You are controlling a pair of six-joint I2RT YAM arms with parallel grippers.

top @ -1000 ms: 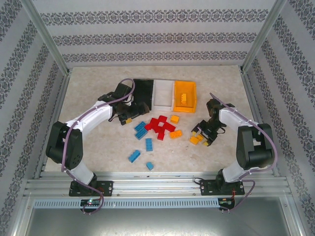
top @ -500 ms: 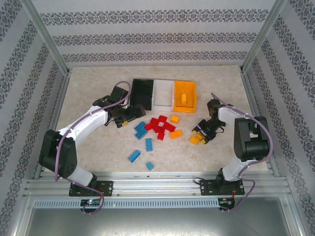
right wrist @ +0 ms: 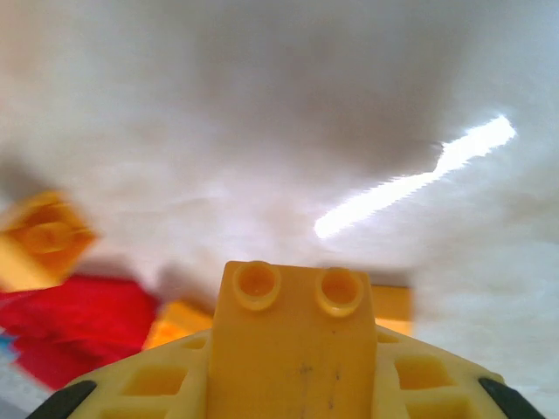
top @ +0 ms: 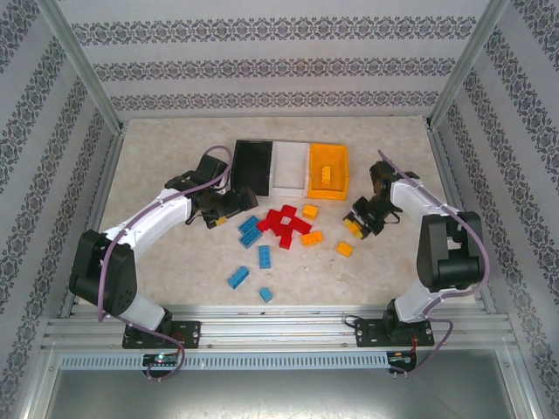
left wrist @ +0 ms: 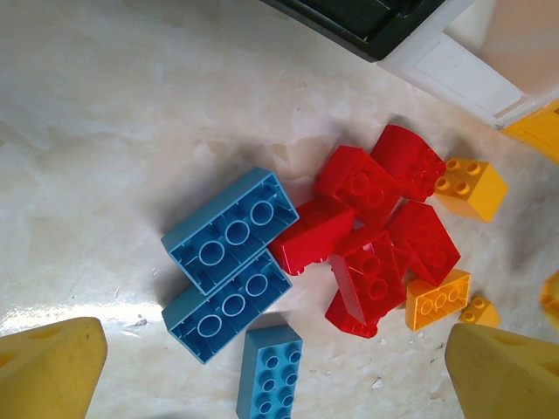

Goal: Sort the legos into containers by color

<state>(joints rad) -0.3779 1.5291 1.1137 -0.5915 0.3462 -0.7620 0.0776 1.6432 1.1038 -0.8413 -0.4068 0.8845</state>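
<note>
The robot's right gripper will next carry its brick outward over the open inside of the orange-yellow container (top: pixel 329 173) and let go of it there, because their colors match.
Loose legos lie mid-table: a red pile (top: pixel 284 224), blue bricks (top: pixel 251 230) (top: pixel 265 256) (top: pixel 238 278), and orange-yellow ones (top: pixel 312 237) (top: pixel 344 249). The containers stand in a row behind them: black (top: pixel 238 166), white (top: pixel 290 183), orange-yellow (top: pixel 341 170) with a brick inside. My left gripper (top: pixel 229 209) (left wrist: pixel 275 384) hovers open over the blue bricks (left wrist: pixel 229 231) and red pile (left wrist: pixel 376 227), its fingertips (left wrist: pixel 48 367) wide apart. To the right of the pile, my right gripper (top: pixel 356 223) (right wrist: pixel 293 375) is shut on an orange-yellow brick (right wrist: pixel 297 340), held above the table with its studs facing the wrist camera.
Metal frame rails (top: pixel 279 327) run along the near edge, and patterned walls (top: pixel 262 65) enclose the table on three sides. Two more blue bricks (top: pixel 265 295) lie toward the front. Bare tabletop (top: pixel 393 271) lies to the right front.
My right gripper closed on an orange-yellow brick and carried it up and back, leaving one orange-yellow brick on the table. The left arm resettled its elbow early, then stayed put.
</note>
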